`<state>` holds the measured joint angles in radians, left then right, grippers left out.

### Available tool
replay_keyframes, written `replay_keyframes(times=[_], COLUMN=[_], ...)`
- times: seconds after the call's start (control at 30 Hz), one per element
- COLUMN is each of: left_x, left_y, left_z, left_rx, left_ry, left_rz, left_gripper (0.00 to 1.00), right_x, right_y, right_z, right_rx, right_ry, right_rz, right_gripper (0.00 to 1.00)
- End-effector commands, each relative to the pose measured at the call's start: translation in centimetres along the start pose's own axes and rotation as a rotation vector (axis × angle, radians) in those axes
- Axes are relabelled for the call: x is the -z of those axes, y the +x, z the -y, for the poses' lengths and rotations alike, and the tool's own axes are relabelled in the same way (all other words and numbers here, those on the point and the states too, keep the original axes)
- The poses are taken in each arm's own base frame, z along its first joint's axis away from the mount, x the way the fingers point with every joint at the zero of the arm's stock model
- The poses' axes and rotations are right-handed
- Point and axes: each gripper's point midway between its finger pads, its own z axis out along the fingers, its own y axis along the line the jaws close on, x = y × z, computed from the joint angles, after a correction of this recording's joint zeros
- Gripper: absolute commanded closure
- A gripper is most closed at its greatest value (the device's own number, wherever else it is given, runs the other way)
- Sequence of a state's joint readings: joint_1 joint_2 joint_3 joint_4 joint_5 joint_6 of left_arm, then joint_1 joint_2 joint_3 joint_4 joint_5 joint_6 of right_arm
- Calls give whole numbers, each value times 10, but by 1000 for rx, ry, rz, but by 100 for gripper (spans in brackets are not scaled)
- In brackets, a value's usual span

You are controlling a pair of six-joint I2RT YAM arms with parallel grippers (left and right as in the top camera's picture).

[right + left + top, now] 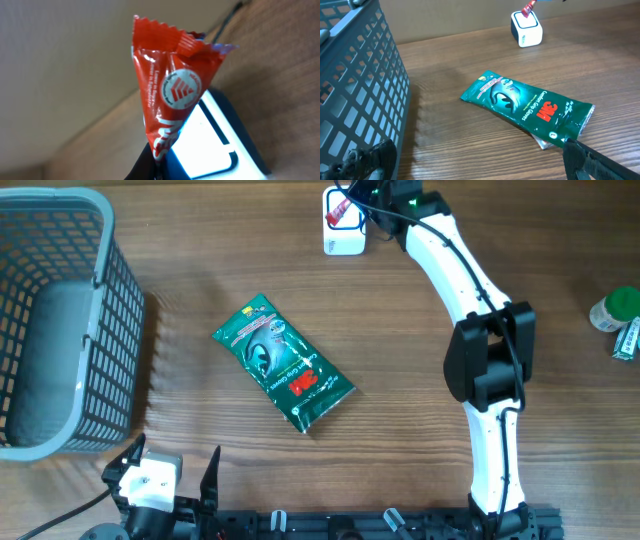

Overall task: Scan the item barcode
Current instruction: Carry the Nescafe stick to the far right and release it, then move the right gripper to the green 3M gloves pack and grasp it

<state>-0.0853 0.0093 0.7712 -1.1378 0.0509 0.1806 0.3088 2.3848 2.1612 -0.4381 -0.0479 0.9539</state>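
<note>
The packet goes off the scanner (342, 238) in my right gripper next, to the right in the overhead view, where empty table beside the green-capped bottle leaves room.
My right gripper (352, 202) is shut on a small red snack packet (345, 213), pinching its upper end (170, 85). It holds the packet slanting downward right above the white barcode scanner (342, 238), whose lit face (210, 142) shows just behind the packet. In the right wrist view only the dark tips of the gripper (157, 167) show at the bottom edge. The left wrist view catches the scanner (526, 29) and the packet (529, 6) at the far end of the table. My left gripper (168, 468) stands open and holds nothing at the near left edge (480, 167).
A green 3M glove packet (283, 362) lies mid-table (527, 102), with a flat thing peeking from under its near end (545, 142). A grey mesh basket (60, 320) stands at the left (355, 85). A green-capped bottle (615, 310) sits at the right edge.
</note>
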Motion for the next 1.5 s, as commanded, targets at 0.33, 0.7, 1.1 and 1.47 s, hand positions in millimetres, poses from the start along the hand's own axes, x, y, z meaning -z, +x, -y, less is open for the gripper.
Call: replay_keyframes(times=[0.33,0.7,1.1,1.47], left_x=[0,0,0,0], left_y=[-1,-1,-1,-1], left_z=[3,3,3,3], left_rx=[1,1,1,1], left_ry=[16,16,16,16], left_rz=[5,5,5,5], left_gripper=[0,0,0,0], right_x=[0,132,221,222], right_y=[-38,-170,-212,-64], right_z=[49,299,406,179], right_rx=[-148,-250,-172,-142], right_ry=[119,618,889,23], right_rz=[55,68,105,-580], right_gripper=[95,95,26,0])
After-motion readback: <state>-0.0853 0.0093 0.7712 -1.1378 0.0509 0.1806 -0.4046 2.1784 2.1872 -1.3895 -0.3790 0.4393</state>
